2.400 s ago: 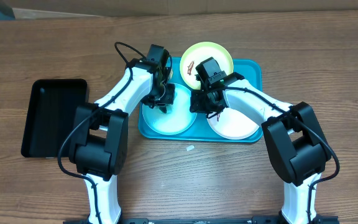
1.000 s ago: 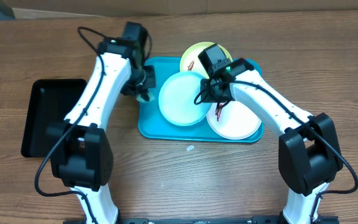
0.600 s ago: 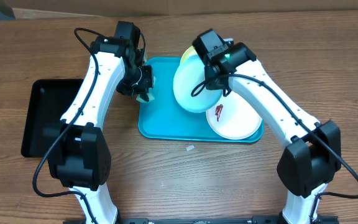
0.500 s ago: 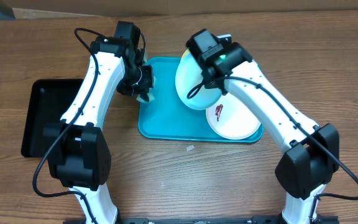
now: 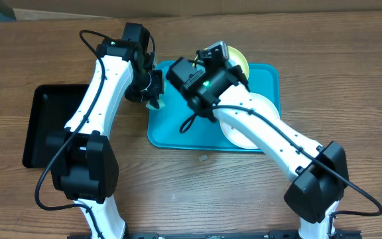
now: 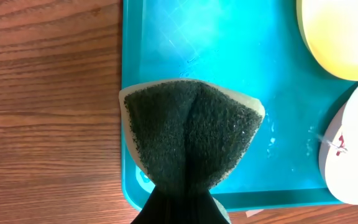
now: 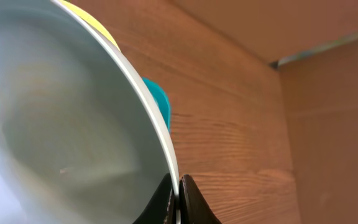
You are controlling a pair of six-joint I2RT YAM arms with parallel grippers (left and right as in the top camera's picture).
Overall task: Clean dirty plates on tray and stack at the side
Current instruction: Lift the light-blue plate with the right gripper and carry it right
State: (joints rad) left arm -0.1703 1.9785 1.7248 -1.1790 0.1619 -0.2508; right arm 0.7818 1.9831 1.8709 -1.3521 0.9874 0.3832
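My right gripper swings to the right in the overhead view next. It levels the plate and brings it down onto the bare wood beside the tray (image 5: 324,90), clear for stacking.
My right gripper (image 7: 179,186) is shut on the rim of the bluish-white plate (image 7: 61,124) and holds it tilted on edge above the turquoise tray (image 5: 171,129). From overhead this plate (image 5: 215,50) shows only as a thin edge by the right gripper (image 5: 211,61). The yellow-green plate (image 5: 237,61) sits at the tray's far side. The white plate (image 5: 254,129), with a red smear (image 6: 340,144), sits at the tray's right, partly under my right arm. My left gripper (image 5: 152,93) is shut on a dark green sponge (image 6: 188,134) over the tray's left edge.
A black tray (image 5: 55,123) lies on the wooden table left of the turquoise tray. A small white scrap (image 5: 204,158) lies on the table just in front of the turquoise tray. A cardboard wall runs along the table's far edge.
My right gripper raised the bluish-white plate high above the tray, tipped it on edge and moved it slightly right and back. My left gripper drew back to the tray's left edge with the sponge.
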